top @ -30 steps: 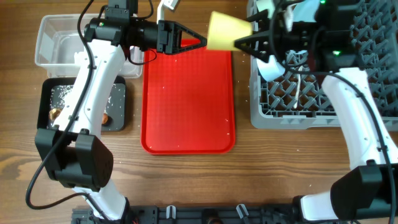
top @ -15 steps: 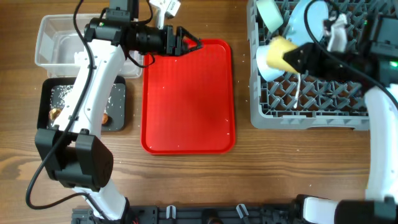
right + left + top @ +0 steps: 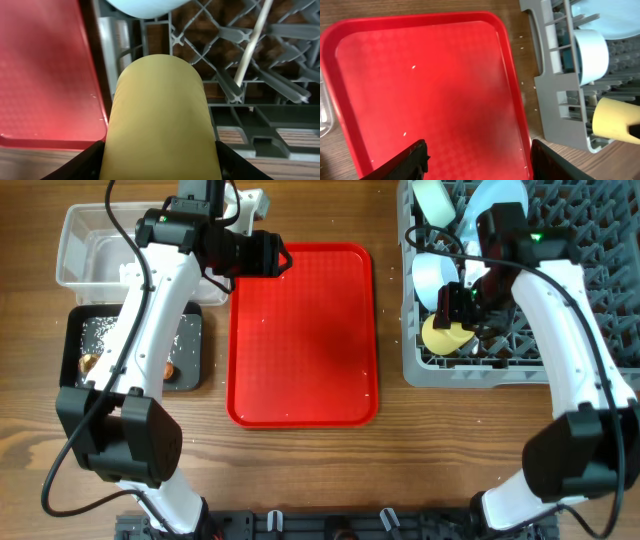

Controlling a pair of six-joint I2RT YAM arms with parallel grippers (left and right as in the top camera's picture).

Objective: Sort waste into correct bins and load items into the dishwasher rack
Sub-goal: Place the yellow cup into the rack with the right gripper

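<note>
The robot's right gripper will next lower the small yellow cup into the dishwasher rack's near corner by the red tray and release it, since that corner is empty below.
My right gripper is shut on the small yellow cup and holds it over the front left corner of the grey dishwasher rack. The cup fills the right wrist view and shows in the left wrist view. A light blue bowl, a light blue plate, a pale green bowl and a white spoon are in the rack. My left gripper is open and empty above the red tray. The clear tub and the black tray with rice and food scraps lie at the left.
The red tray holds only a few rice grains; it also shows in the left wrist view. The rack's left wall stands just right of it. Bare wooden table lies in front.
My right gripper has carried the yellow cup from above the tray's far right corner down into the rack's front left corner. My left gripper has drawn back left.
</note>
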